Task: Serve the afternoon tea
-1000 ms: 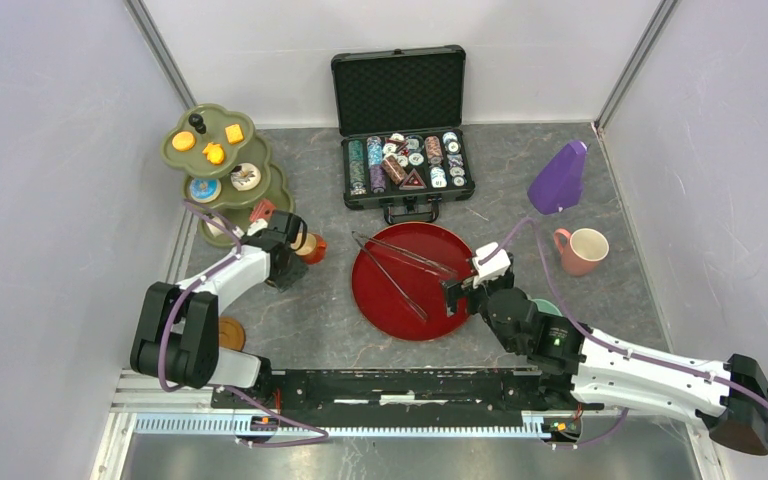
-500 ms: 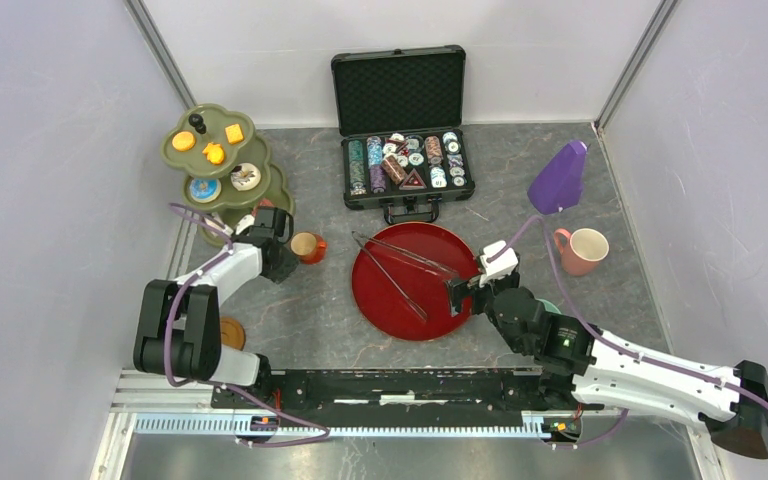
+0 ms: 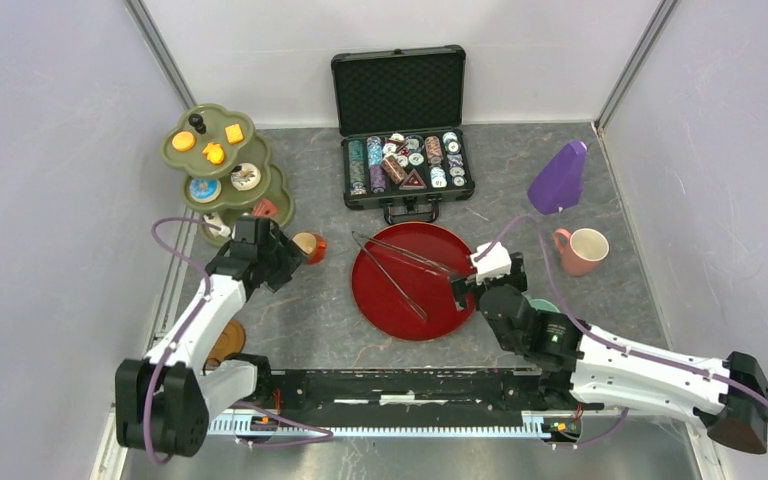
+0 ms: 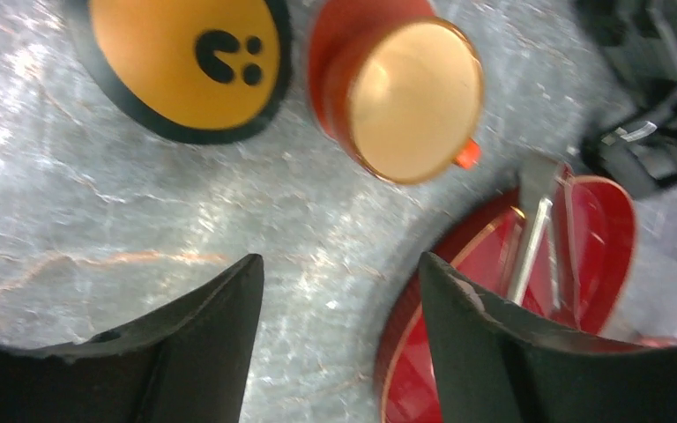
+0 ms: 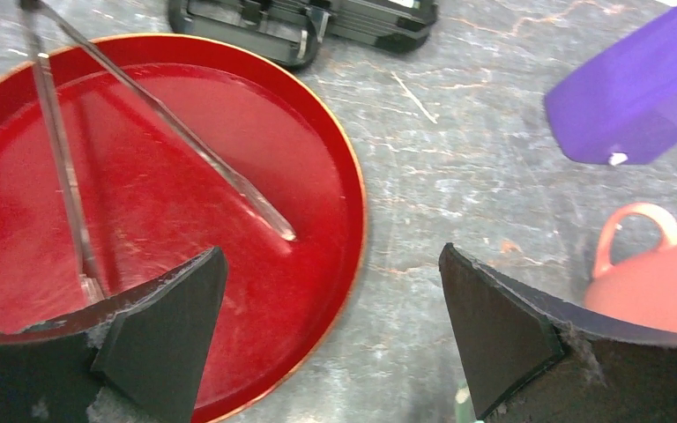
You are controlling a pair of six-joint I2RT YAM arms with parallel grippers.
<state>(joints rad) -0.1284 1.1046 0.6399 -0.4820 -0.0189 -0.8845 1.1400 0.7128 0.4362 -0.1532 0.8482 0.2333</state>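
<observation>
My empty right gripper hangs beyond the teal cup (image 3: 545, 307). It needs to move back, to the right in the top view, and down onto the cup's rim next.
The orange cup (image 3: 309, 246) stands upright on the table beside the olive-green three-tier stand (image 3: 222, 170), which carries orange biscuits (image 3: 210, 148) and donuts (image 3: 225, 182). My left gripper (image 3: 288, 259) is open and empty just left of the cup. In the left wrist view the orange cup (image 4: 405, 97) sits beyond the left gripper (image 4: 339, 273), next to an orange saucer (image 4: 185, 53). My right gripper (image 3: 470, 290) hangs open and empty over the red tray's right rim; the right gripper (image 5: 331, 264) straddles that rim. The pink cup (image 3: 582, 250) stands at the right. A teal piece (image 3: 545, 307) peeks from under the right arm.
A dark-red round tray (image 3: 380, 300) holds metal tongs (image 3: 400, 265) mid-table. An open black case of poker chips (image 3: 405, 160) stands behind it. A purple object (image 3: 558, 178) sits back right. Another orange saucer (image 3: 228, 340) lies near the left arm's base. Grey walls close in both sides.
My left gripper has opened and risen. The cup stays put. The right gripper shifted slightly.
</observation>
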